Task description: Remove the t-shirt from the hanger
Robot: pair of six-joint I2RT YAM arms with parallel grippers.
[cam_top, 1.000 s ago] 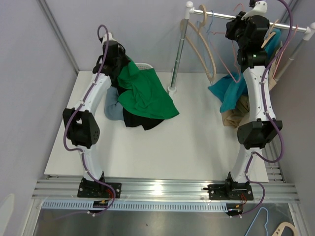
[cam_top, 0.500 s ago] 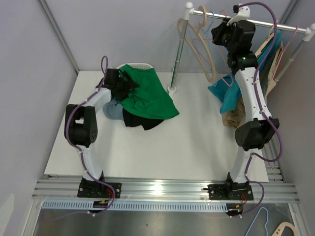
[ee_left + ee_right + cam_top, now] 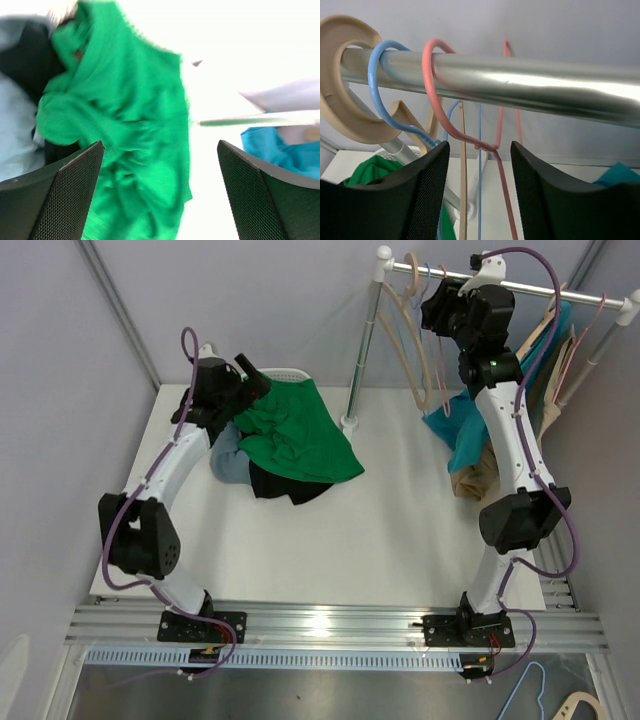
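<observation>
I should back my right gripper off the pink hanger (image 3: 488, 148) next, then move along the bar to the wooden hanger hook of the teal shirt, which still hangs.
The green t-shirt (image 3: 300, 435) lies crumpled on a pile of clothes at the table's back left, off any hanger. My left gripper (image 3: 250, 375) hovers over its far edge, open and holding nothing; in the left wrist view the shirt (image 3: 125, 140) spreads below the gripper (image 3: 160, 145). My right gripper (image 3: 437, 305) is up at the metal rail (image 3: 520, 80), open. The pink wire hanger (image 3: 488, 148) hangs bare from the rail, its twisted neck in the gap between my right gripper's (image 3: 479, 145) fingers, touching neither.
A light blue cloth (image 3: 228, 465) and a black one (image 3: 280, 485) lie under the green shirt. A blue wire hanger (image 3: 372, 75) and a wooden hanger (image 3: 340, 100) share the rail. A teal shirt (image 3: 465, 430) and beige garment (image 3: 475, 475) hang at right. The rack's post (image 3: 362, 350) stands mid-back.
My left gripper lowered the green t-shirt onto the pile, opened and drew back. My right gripper slid left along the rail and opened off the pink hanger.
</observation>
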